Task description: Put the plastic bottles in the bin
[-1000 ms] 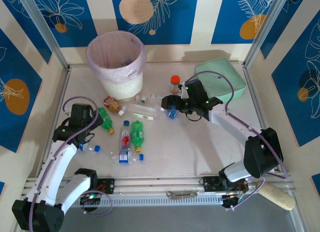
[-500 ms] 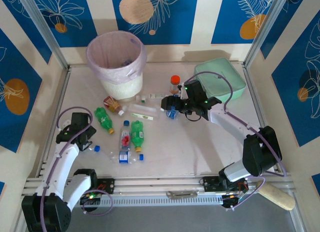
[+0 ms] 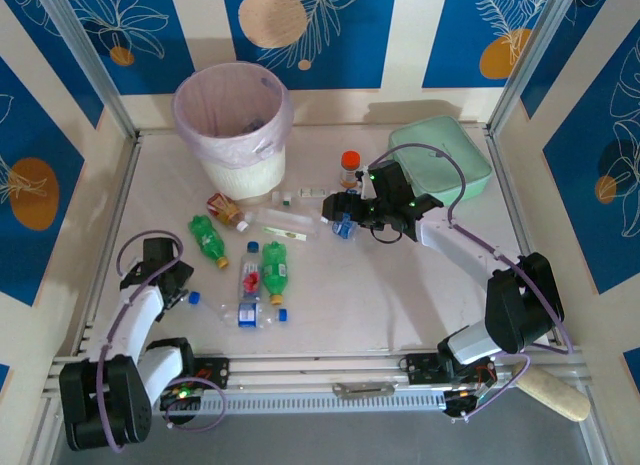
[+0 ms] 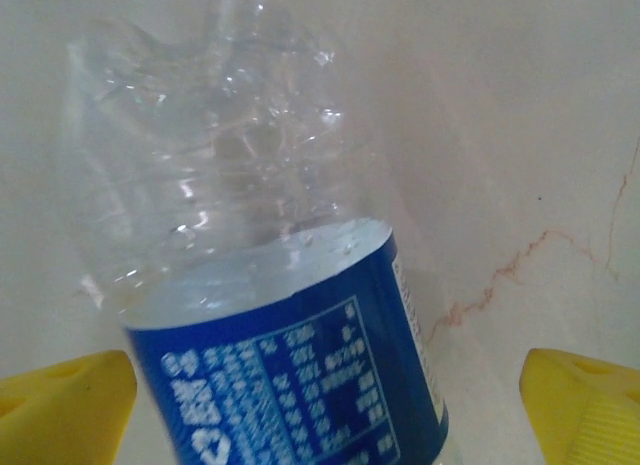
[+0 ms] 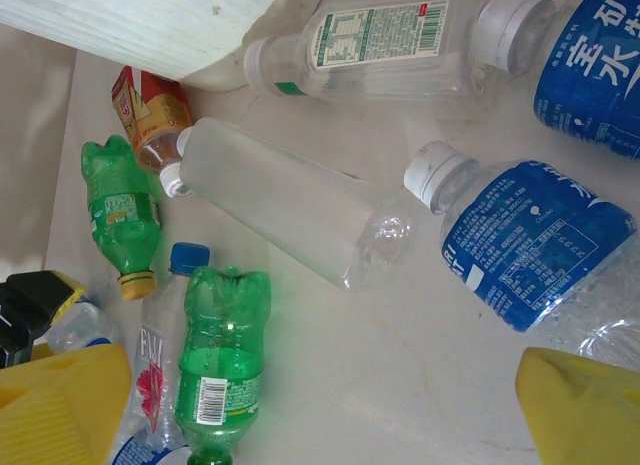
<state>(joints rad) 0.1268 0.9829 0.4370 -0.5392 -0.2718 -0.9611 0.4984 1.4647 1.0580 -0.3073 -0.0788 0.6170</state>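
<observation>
The left gripper will go down to the clear bottle's blue label and close on it, since the label is between its wide-open yellow fingers.
Near the table's left front, my left gripper (image 3: 168, 287) is down over a clear plastic bottle (image 3: 183, 298) with a blue cap. In the left wrist view that bottle (image 4: 270, 315), blue-labelled, lies between the yellow fingertips (image 4: 60, 410), which stand wide apart and clear of it; the left gripper (image 4: 325, 415) is open. My right gripper (image 3: 343, 220) hovers open by two blue-labelled bottles (image 5: 530, 245). Bare table lies between the right gripper's (image 5: 320, 415) fingers. More bottles lie mid-table: green ones (image 3: 273, 268) (image 3: 208, 238), a clear one (image 5: 290, 200). The bin (image 3: 233, 125) stands at the back left.
A short orange bottle (image 3: 350, 166) stands behind my right gripper, with a mint-green case (image 3: 440, 157) at the back right. A red-labelled bottle (image 3: 222, 207) lies at the bin's foot. Metal rails border the table on both sides.
My left arm has drawn back toward the front left and come down over the clear blue-capped bottle. The right arm has stayed put.
</observation>
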